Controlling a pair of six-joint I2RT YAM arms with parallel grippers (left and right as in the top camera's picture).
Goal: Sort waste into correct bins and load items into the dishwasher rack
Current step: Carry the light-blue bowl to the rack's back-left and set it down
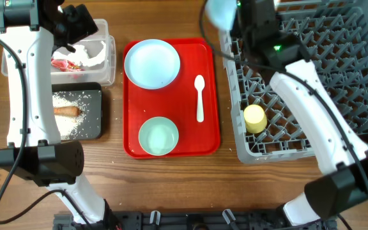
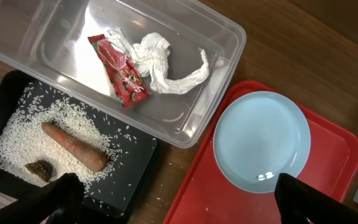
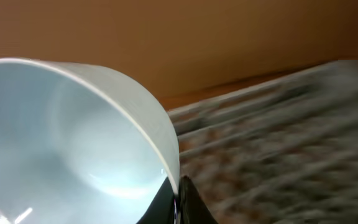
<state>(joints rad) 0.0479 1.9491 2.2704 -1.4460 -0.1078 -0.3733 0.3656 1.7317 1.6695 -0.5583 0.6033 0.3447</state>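
Note:
My right gripper turns and moves down into the rack's far tray-side corner below it next. This brings the overhanging bowl inside, and then my right gripper releases the bowl's rim.
My right gripper is shut on the rim of the light blue bowl and holds it up at the rack's far left corner; the bowl also shows in the overhead view. The grey dishwasher rack holds the yellow cup. My left gripper is open and empty above the clear tub, which holds white paper and a red wrapper. The black tray holds rice, the carrot and a brown lump.
The flat red tray carries the pale blue plate, the mint green bowl and the white spoon. A few rice grains lie on the wood between the black tray and the red tray.

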